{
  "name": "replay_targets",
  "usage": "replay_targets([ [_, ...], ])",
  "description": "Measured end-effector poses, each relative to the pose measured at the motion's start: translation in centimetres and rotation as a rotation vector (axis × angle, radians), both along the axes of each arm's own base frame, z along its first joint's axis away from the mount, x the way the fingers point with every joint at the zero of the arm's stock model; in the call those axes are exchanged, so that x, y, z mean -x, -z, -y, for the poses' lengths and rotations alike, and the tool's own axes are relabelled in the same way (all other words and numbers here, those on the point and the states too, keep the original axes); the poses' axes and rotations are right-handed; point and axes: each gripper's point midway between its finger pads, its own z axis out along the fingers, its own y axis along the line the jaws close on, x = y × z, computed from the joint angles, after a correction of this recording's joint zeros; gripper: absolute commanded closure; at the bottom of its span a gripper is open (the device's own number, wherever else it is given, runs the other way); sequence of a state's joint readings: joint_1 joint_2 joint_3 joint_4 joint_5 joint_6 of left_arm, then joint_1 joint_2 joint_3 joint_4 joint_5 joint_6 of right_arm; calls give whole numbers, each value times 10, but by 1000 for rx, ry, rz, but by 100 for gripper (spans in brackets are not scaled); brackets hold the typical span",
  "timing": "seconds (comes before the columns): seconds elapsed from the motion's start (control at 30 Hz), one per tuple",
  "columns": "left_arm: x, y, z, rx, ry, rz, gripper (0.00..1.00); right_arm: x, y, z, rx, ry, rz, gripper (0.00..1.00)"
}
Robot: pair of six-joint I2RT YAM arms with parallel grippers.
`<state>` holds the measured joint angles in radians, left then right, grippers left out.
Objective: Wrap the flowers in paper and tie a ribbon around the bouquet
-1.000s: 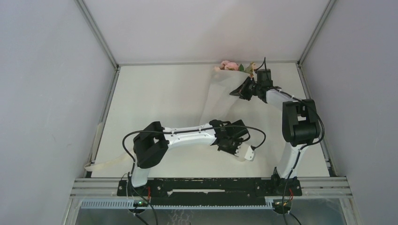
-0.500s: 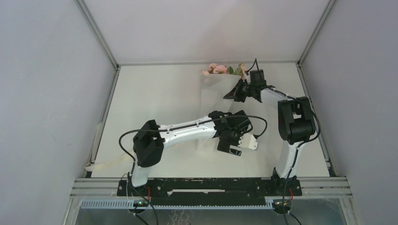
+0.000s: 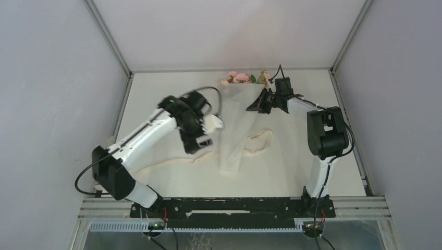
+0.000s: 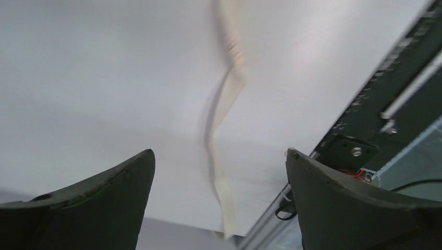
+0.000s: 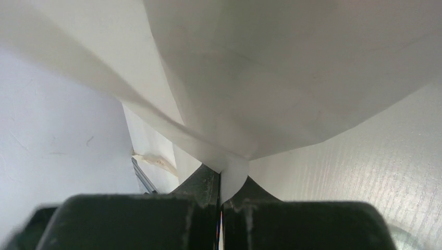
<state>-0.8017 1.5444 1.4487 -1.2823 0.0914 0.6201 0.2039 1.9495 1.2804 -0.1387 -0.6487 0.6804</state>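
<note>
The cream ribbon's part (image 3: 196,160) (image 4: 236,72) beside the paper lies uncovered on the tabletop before the ribbon runs under the paper, so I will bring my open left gripper down onto it next.
Pale-pink flowers (image 3: 238,78) with green leaves lie at the table's back edge, their stems inside the paper (image 3: 233,135), a long translucent white cone reaching toward the front. My right gripper (image 3: 251,108) is shut on the paper's upper right edge; the right wrist view shows a fold of paper (image 5: 271,78) pinched between my right gripper's (image 5: 221,174) jaws. The cream ribbon (image 3: 172,161) trails from the front left corner under the paper, looping on its right. My left gripper (image 3: 194,145) hangs open left of the paper. The blurred ribbon (image 4: 224,120) lies below the open left gripper (image 4: 219,153).
Grey enclosure walls surround the white table (image 3: 156,99). A black base rail (image 3: 229,205) runs along the near edge, and the rail (image 4: 385,78) also shows at the right of the left wrist view. Black cables loop off both wrists.
My left gripper has opened, and its arm has swung from the front middle to the left of the paper. The right gripper has drawn the paper and flowers slightly left and toward the front.
</note>
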Motion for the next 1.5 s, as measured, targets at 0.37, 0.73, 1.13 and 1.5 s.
replay_targets([
  [0.37,7,76,-251,-158,-765,8,0,10,7,-7,39,-36,-17,100],
  [0.73,15,151,-250,-146,-661,-95,27,17,11,-12,57,-52,-27,100],
  [1.13,-14,134,-220,-57,-649,30,100,37,-1,-41,63,-125,-9,100],
  [1.5,-74,-24,-54,371,-357,213,100,83,12,-83,35,-206,-20,100],
])
